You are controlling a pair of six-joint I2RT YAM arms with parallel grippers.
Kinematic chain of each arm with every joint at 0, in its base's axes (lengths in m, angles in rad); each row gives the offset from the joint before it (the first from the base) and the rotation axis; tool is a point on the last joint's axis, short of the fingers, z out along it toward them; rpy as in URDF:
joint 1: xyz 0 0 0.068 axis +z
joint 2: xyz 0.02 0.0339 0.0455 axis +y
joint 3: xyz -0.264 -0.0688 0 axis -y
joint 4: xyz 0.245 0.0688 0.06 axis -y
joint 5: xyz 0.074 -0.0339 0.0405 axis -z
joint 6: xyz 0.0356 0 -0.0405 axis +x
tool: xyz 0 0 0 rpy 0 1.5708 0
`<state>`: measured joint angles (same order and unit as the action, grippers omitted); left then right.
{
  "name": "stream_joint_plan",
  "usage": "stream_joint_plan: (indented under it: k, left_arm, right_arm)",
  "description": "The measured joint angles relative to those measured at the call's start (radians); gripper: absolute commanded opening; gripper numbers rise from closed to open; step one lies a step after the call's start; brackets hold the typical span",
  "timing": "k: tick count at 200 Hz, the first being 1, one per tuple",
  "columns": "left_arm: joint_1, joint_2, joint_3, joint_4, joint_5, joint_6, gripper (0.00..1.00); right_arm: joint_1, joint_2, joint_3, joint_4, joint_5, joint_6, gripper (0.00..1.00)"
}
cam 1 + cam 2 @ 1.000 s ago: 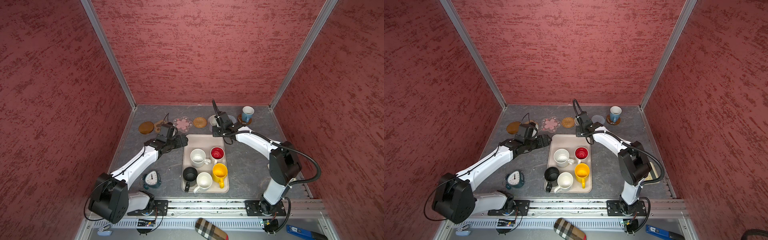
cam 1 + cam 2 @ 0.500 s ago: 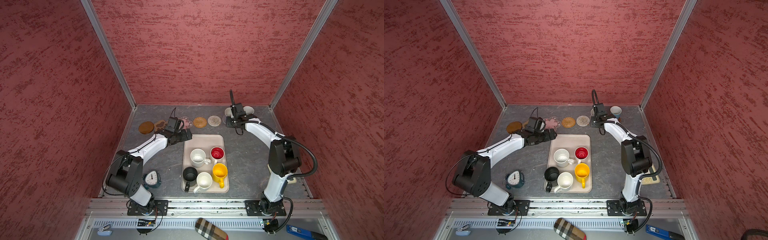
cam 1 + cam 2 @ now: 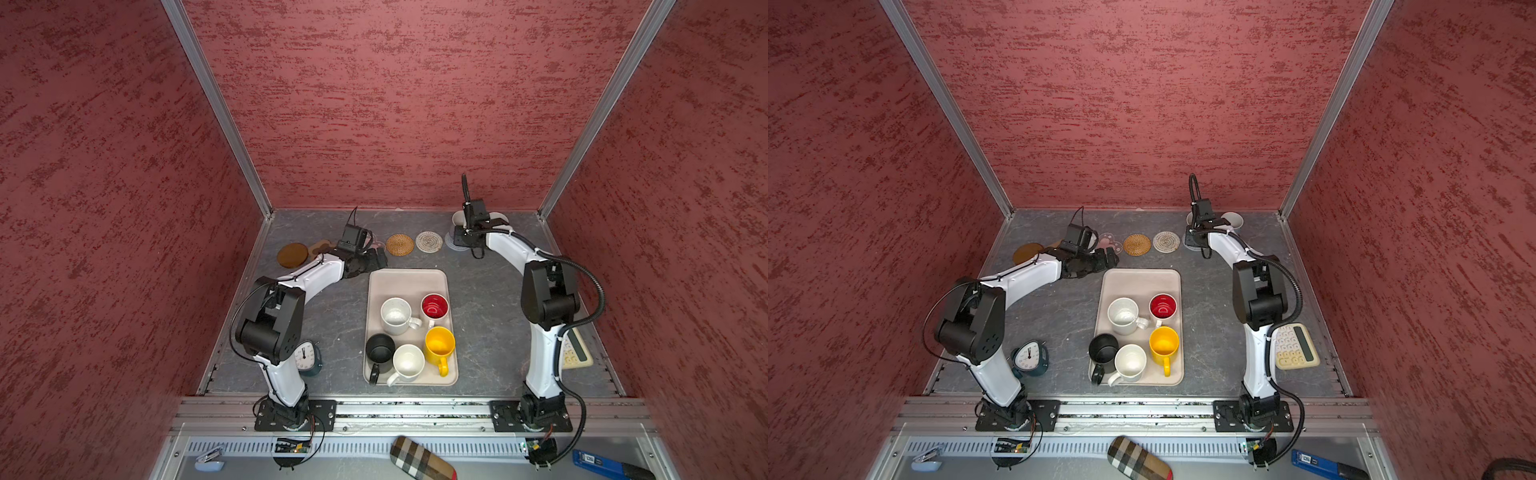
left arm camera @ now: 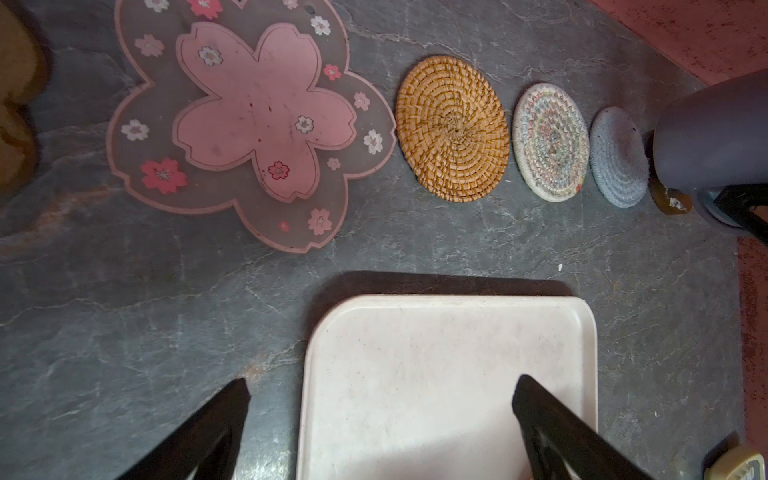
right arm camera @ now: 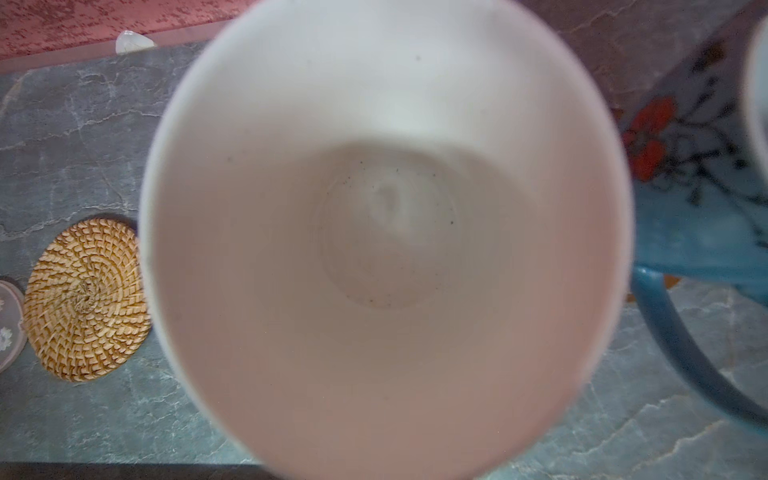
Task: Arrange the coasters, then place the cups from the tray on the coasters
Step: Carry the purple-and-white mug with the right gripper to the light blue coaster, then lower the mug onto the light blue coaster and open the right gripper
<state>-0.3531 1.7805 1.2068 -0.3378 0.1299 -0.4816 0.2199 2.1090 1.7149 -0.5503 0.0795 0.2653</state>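
My right gripper will next lower the lavender-grey cup onto the grey round point(image 3: 454, 243) and let go of it there, because this coaster is still bare below the cup.
Along the back lie the coasters: a brown disc point(image 3: 292, 254), pink flower point(image 4: 257, 120), rattan point(image 3: 400, 244), whitish woven point(image 3: 429, 241) and grey round point(image 4: 619, 158). The beige tray point(image 3: 407, 282) holds several cups: two white point(image 3: 395, 316), red-inside point(image 3: 434, 306), black point(image 3: 379, 348), yellow point(image 3: 439, 344). My left gripper point(image 4: 384, 380) is open and empty over the tray's far left corner. My right gripper point(image 3: 461, 237) is shut on the lavender-grey cup point(image 4: 706, 133), just over the grey round; its white inside point(image 5: 386, 232) hides the fingers. The light blue cup point(image 5: 685, 216) stands on a brown disc point(image 4: 669, 201).
A small clock point(image 3: 306, 357) stands by the left arm's base and a cream calculator point(image 3: 1296, 347) lies behind the right arm. Red walls close the back and sides. A plaid case point(image 3: 422, 457) and a blue tool point(image 3: 598, 461) lie in front of the rail.
The right gripper has moved from the tray's far right corner to the back right, beside the blue cup. The left arm has reached further out and its gripper swung toward the tray's far left corner.
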Motion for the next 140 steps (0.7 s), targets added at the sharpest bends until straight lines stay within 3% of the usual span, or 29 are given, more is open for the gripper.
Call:
stream_joint_plan:
  k: [140]
  left_arm:
    - [0.007,0.002,0.0,0.017,0.0,0.0,1.0]
  right_arm:
    - [-0.008,0.053,0.04,-0.023,0.019,-0.027,0.0]
